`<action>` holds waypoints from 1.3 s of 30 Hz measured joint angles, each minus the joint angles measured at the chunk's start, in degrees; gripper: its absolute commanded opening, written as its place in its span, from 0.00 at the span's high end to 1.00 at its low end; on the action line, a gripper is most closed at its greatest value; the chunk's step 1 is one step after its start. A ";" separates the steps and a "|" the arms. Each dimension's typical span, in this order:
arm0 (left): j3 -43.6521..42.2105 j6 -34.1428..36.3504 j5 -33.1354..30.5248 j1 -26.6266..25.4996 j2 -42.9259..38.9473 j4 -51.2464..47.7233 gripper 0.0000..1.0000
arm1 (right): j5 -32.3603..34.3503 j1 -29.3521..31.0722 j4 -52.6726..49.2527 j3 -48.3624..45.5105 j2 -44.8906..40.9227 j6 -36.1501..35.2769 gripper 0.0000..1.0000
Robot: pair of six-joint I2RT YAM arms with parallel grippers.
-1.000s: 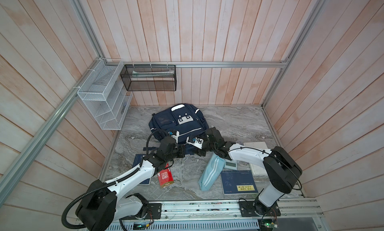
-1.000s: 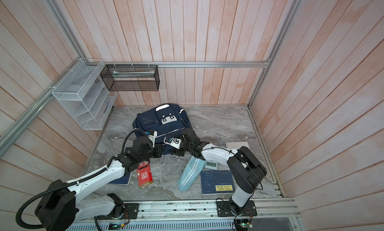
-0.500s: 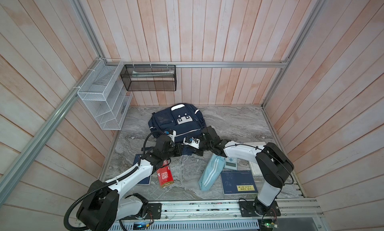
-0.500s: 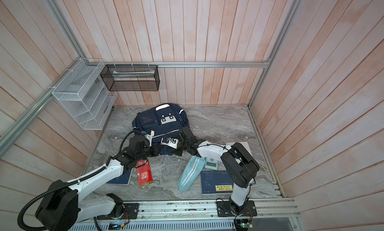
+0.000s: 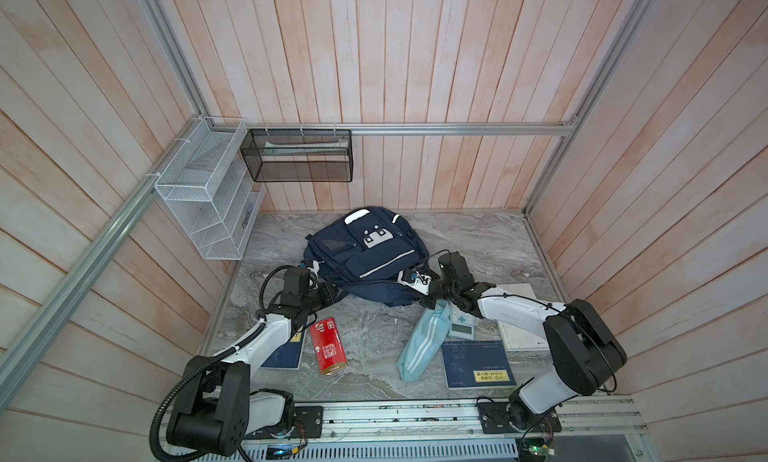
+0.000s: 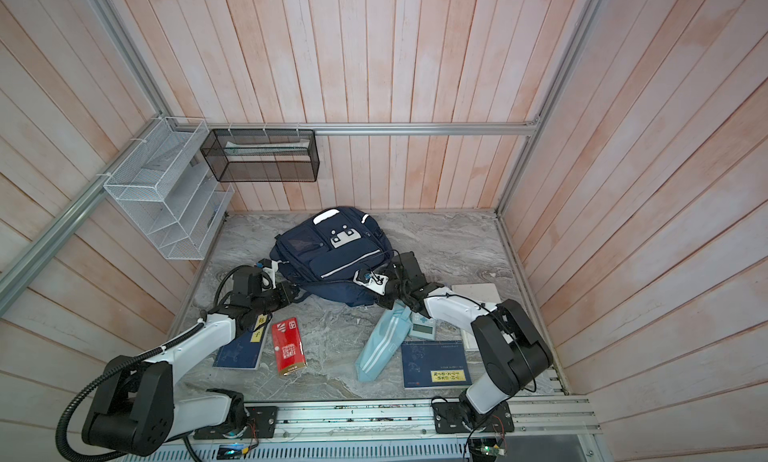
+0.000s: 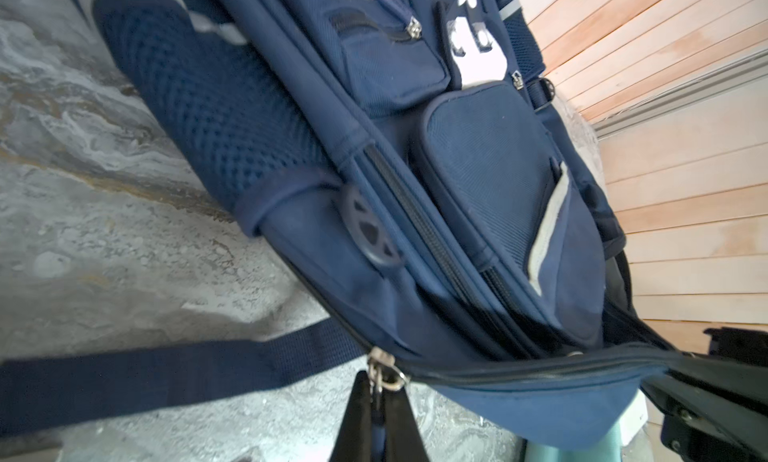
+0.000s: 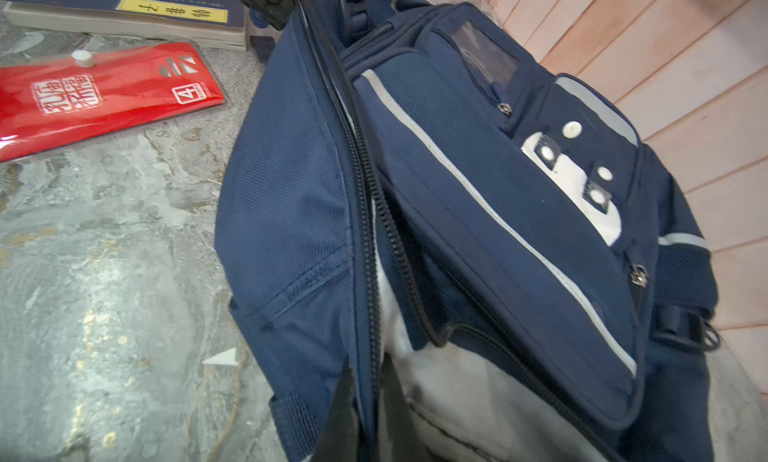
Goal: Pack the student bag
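Observation:
The left gripper should next pull the blue pull tab along the bag's side toward the mesh pocket's hem (image 7: 256,212) and let go of it, because the zipper there is still closed.
The student bag (image 5: 365,256) (image 6: 332,256), navy with white stripes, lies on the marble table top near the back. Its main zipper is partly undone, and pale lining (image 8: 457,381) shows in the gap. At the bag's near left corner my left gripper (image 5: 332,293) (image 7: 376,383) is shut on the metal zipper pull (image 7: 384,370). At the near right corner my right gripper (image 5: 426,302) (image 8: 365,376) is shut on the fabric edge of the opening, beside the zipper teeth (image 8: 365,214).
In front of the bag lie a red pouch (image 5: 328,345), a light-blue striped pouch (image 5: 422,341), a calculator (image 5: 462,324), a blue book (image 5: 478,364), a white book (image 5: 519,314) and another blue book (image 5: 284,354) under the left arm. A white wire rack (image 5: 203,206) and a black mesh basket (image 5: 299,160) hang on the walls.
My right gripper moved in to the bag's near right corner and shut on the edge of the opening. The left gripper kept hold of the zipper pull and moved left and a little down.

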 measured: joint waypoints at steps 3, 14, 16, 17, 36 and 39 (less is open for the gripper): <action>1.01 0.81 -0.26 0.09 1.84 0.61 1.00 | -0.15 -2.29 -0.92 0.00 0.00 -1.27 1.00; 1.49 3.45 -2.78 0.96 6.47 4.33 0.99 | -0.42 -5.64 -1.36 -0.39 -0.33 -4.59 1.00; 1.49 3.74 -3.10 0.92 6.29 4.42 0.92 | -0.42 -5.62 -1.38 -0.39 -0.33 -4.55 0.97; 1.49 3.91 -3.26 0.85 6.16 4.37 0.88 | -0.37 -5.49 -1.36 -0.37 -0.33 -4.42 0.91; 10.03 7.26 -14.08 -16.15 -5.79 -3.56 0.19 | 25.49 1.18 2.89 -7.34 -20.24 27.21 0.02; 13.25 8.26 -13.97 -21.16 -4.42 -4.22 0.19 | 28.00 -0.31 -0.61 -6.38 -22.75 35.89 0.02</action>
